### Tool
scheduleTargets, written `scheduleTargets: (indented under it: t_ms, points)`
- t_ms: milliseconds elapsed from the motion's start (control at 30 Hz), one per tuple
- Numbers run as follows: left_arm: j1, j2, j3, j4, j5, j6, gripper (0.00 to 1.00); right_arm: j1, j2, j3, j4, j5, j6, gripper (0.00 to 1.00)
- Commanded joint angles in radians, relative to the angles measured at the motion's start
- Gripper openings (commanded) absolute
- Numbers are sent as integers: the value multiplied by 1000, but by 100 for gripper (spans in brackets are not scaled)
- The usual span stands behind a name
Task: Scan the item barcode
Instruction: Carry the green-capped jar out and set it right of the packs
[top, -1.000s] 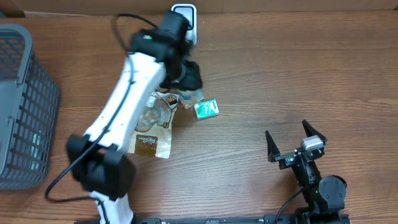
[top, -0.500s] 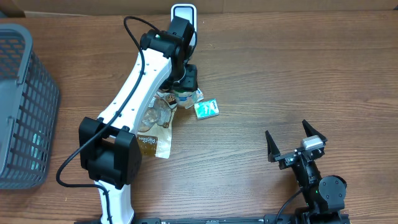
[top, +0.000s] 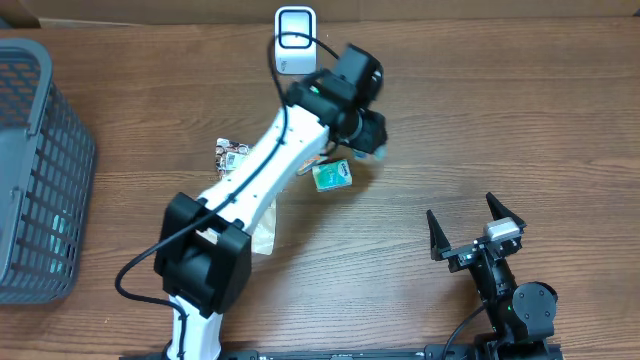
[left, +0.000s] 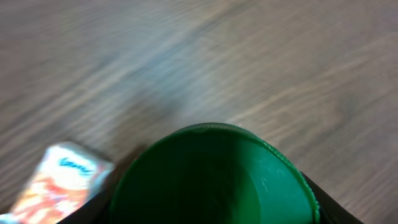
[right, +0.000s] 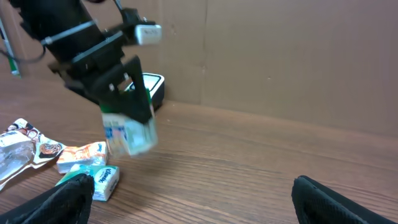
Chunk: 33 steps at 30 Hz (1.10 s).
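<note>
I'll move my left gripper down and slightly back next, and stand the item upright on the wood (top: 375, 174) beside the teal tissue pack, where the table is bare.
My left gripper (top: 370, 132) hangs above the table, just right of and nearer than the white barcode scanner (top: 294, 27). It is shut on the item, a small container with a green lid (left: 214, 177) and a pale blue and white label (right: 129, 134). The lid fills the bottom of the left wrist view and hides the jaws. In the right wrist view the held item is lifted off the wood, in front of the scanner (right: 152, 87). My right gripper (top: 477, 228) rests at the near right, open, with nothing between its fingers.
A teal tissue pack (top: 332, 176) lies below the left arm, with snack packets (top: 232, 155) to its left and a brown pouch (top: 262, 235) partly under the arm. A grey basket (top: 40, 170) stands at the left edge. A cardboard wall (right: 280, 50) closes the back.
The left arm has swung right, away from the pile of packets, carrying the green-lidded item down and over to the right of the scanner. The right arm has not moved.
</note>
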Motion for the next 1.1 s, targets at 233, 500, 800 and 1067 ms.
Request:
scheduleTargets:
  t_ms: [233,500,800,1067]
  points:
    - [-58,-2,-175,150,-8,19,23,5,-8,-10,4,8,-1,100]
    - [-63,0,-222,154,-11,34,32,5,-8,-10,4,8,-1,100]
    - [-63,-1,-230,182,-15,56,70,5,-8,-10,3,9,-1,100]
    - [-55,-1,-92,72,-28,58,78,5,-8,-10,4,8,-1,100]
